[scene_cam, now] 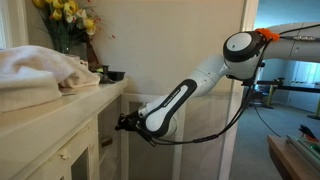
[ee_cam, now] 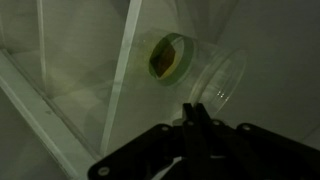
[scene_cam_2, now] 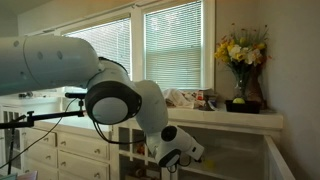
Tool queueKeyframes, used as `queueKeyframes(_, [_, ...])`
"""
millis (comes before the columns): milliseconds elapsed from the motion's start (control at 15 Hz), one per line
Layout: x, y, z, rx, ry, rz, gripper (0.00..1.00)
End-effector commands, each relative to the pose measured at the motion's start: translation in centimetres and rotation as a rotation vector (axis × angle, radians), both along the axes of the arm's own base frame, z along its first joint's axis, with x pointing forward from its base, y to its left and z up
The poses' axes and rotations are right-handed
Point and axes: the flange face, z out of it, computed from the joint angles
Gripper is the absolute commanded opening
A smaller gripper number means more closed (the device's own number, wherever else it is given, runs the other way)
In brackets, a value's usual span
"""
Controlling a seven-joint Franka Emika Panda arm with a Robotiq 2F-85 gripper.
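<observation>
The clear cup is already inside the white cabinet, so next I will gently move my gripper slightly outward and open it to let go of the cup's rim.
In the wrist view a clear plastic cup [ee_cam: 200,70] lies on its side, its open rim turned to the camera and a yellow-green patch showing at its bottom. My gripper [ee_cam: 196,110] comes in from below with its two black fingers pressed together on the lower edge of the cup's rim. In both exterior views the gripper [scene_cam: 125,122] [scene_cam_2: 166,158] hangs low, below the countertop and close to the white cabinet front [scene_cam: 75,140]. The cup shows faintly in the second of those views, as a yellow patch just beyond the gripper tip.
On the white counter [scene_cam: 105,88] sit crumpled cloths [scene_cam: 35,72], a vase of yellow flowers [scene_cam: 65,20] [scene_cam_2: 240,55] and a dark dish [scene_cam: 113,75]. White drawers [scene_cam_2: 80,150] stand under windows with blinds [scene_cam_2: 175,45]. A doorway [scene_cam: 285,110] opens behind the arm.
</observation>
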Motion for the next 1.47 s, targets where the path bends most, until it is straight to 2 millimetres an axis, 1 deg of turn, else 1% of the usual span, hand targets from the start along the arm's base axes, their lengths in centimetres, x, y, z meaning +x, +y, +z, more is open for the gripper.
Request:
queueKeyframes(0, [1.7,0.3,-1.2,0.014,0.011,0.031,0.01])
queueKeyframes(267, [2.9,0.5,-2.3,-0.009,0.058,0.058,0.01])
queueKeyframes(333, [2.7,0.7,-1.2,-0.023,0.069,0.065,0.01])
queueKeyframes(667, [3.0,1.4,-1.0,-0.043,0.070,0.089,0.01])
queueKeyframes(800, [3.3,1.7,-1.4,-0.041,0.082,0.091,0.01])
queueKeyframes(1400, [3.6,2.3,-1.7,-0.030,0.126,0.102,0.01])
